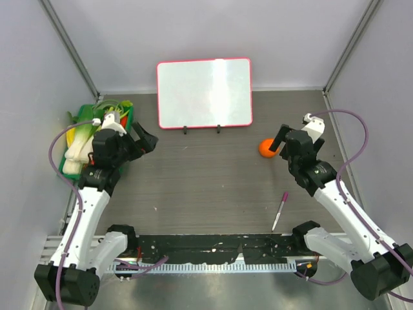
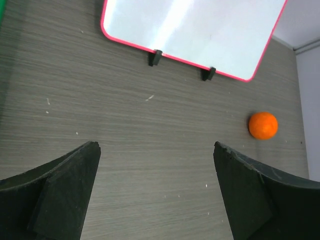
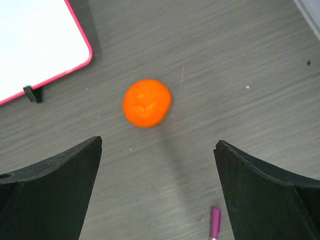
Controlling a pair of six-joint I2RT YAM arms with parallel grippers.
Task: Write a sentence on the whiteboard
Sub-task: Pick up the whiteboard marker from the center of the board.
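Note:
The marker is below my right gripper and nearer my base, so I will next move that gripper back and down onto the marker's body [image 1: 281, 208] [image 3: 213, 238] beside the purple cap.
The whiteboard [image 1: 204, 93] with a pink-red frame and two black feet lies at the back middle of the table; its surface is blank. It also shows in the left wrist view [image 2: 195, 30] and the right wrist view [image 3: 35, 45]. A marker [image 1: 280, 210] with a purple cap lies on the table front right; its cap end shows in the right wrist view [image 3: 215, 223]. My left gripper [image 1: 146, 138] is open and empty, left of the board. My right gripper [image 1: 279, 141] is open and empty, above the table by an orange ball.
An orange ball [image 1: 267, 148] lies right of the board, just under my right gripper; it shows too in the right wrist view [image 3: 147, 103] and the left wrist view [image 2: 263, 125]. A green bin of vegetables [image 1: 82, 138] stands at the left wall.

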